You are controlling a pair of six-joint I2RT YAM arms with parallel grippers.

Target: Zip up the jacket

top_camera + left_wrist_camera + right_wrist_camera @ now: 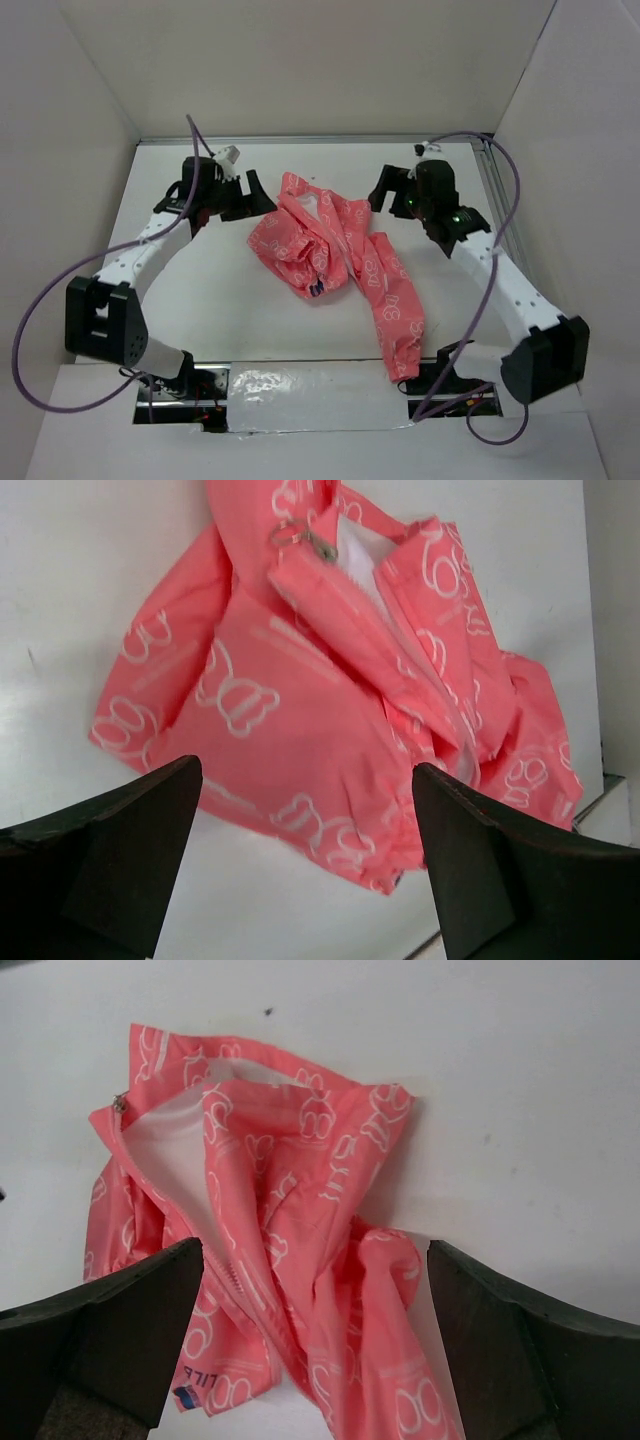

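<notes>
My left gripper moves down and to its right in the top view and closes next. The top of the jacket's front edge with the zipper pull (318, 545) lies that way.
The coral-pink jacket (330, 260) lies crumpled in the middle of the white table, one sleeve trailing toward the near edge. It is unzipped, and its pale lining (165, 1145) shows between the front edges. A small metal zipper pull (318, 545) sits at the top of one front edge, and zipper teeth (225, 1272) run down the other. A dark blue mark (186, 1398) shows low on the chest. My left gripper (258, 197) hovers open just left of the jacket, holding nothing. On the other side, the right gripper (381, 190) hangs open and empty.
White walls enclose the table on the left, back and right. A metal rail (490, 170) runs along the right wall. Purple cables (40, 310) loop off both arms. A strip of shiny tape (320, 395) covers the near edge between the arm bases.
</notes>
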